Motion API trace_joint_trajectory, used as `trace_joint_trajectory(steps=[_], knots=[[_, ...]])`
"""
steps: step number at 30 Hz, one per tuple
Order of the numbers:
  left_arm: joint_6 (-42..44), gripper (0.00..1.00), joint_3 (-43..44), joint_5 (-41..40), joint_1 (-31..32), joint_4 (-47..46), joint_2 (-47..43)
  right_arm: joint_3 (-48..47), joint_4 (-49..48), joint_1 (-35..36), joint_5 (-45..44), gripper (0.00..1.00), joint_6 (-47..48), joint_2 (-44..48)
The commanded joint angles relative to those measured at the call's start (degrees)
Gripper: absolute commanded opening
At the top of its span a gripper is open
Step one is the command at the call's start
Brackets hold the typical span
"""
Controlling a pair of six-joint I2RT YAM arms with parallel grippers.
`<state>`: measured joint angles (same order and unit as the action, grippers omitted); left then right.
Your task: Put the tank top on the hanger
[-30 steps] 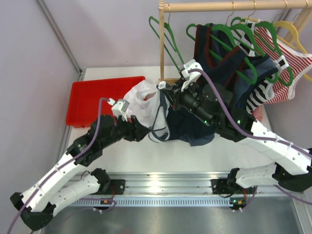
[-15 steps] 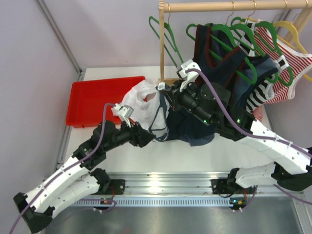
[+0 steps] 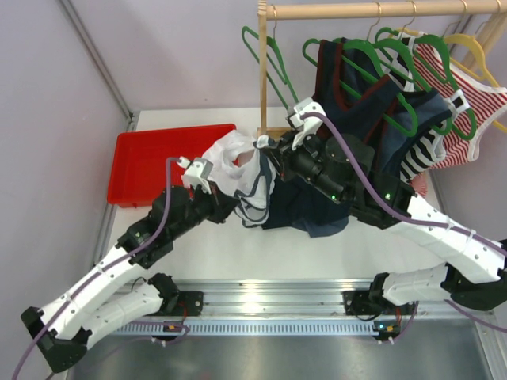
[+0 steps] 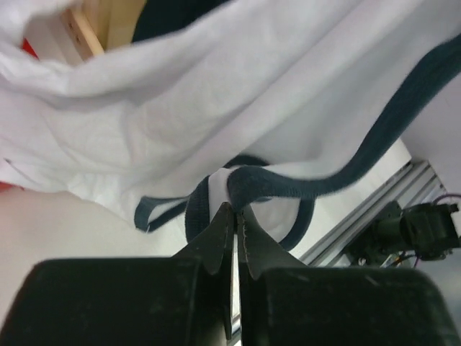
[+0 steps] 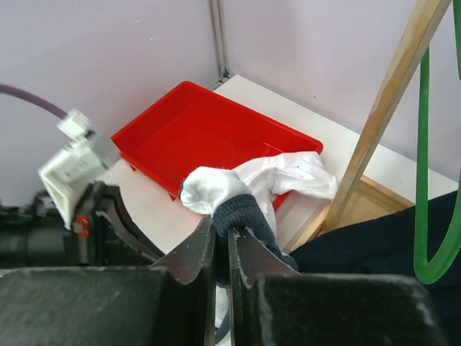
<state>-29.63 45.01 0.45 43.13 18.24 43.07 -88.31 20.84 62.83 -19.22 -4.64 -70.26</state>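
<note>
I will move my right gripper back and down next to let go of the bunched tank top by the dark cloth's near edge. The tabletop just in front of that edge is bare.
The white tank top (image 3: 234, 168) with navy trim hangs bunched between my two grippers, above the table's middle. My left gripper (image 3: 236, 209) is shut on a fold of its navy trim (image 4: 281, 187), with white cloth spreading above the jaws (image 4: 234, 207). Higher up, my right gripper (image 3: 262, 145) is shut on another navy-edged bunch of the tank top (image 5: 230, 205), held to the right of the red tray, by the rack's post. An empty green hanger (image 3: 268, 65) hangs on the rail just above the right gripper; its lower loop (image 5: 426, 180) shows in the right wrist view.
A red tray (image 3: 158, 162) lies at the back left. The wooden rail (image 3: 380, 9) on its post (image 3: 262, 79) carries more green hangers, a dark navy top (image 3: 372, 103), a striped top (image 3: 451, 119) and a yellow hanger (image 3: 475, 47). Dark cloth (image 3: 305, 210) lies under the right arm.
My left gripper has gone from open to shut on the tank top's navy trim and pulled slightly back to the left. The right gripper has kept its hold in place.
</note>
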Motion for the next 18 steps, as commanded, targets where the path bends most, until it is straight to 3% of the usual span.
trace_joint_trajectory(steps=[1, 9, 18], knots=[[3.69, 0.0, 11.1, -4.75, 0.2, 1.96, -0.18, -2.92, -2.47, -0.86, -0.99, 0.0, 0.69, 2.93], [14.24, 0.0, 39.84, -5.55, 0.2, 9.0, 6.67, -4.76, -6.24, -1.22, -3.28, 0.0, 4.21, 6.8], [23.82, 0.0, 64.82, -3.53, 0.11, 6.03, 15.46, -9.5, -15.74, -1.22, -2.23, 0.0, 12.11, 11.02]])
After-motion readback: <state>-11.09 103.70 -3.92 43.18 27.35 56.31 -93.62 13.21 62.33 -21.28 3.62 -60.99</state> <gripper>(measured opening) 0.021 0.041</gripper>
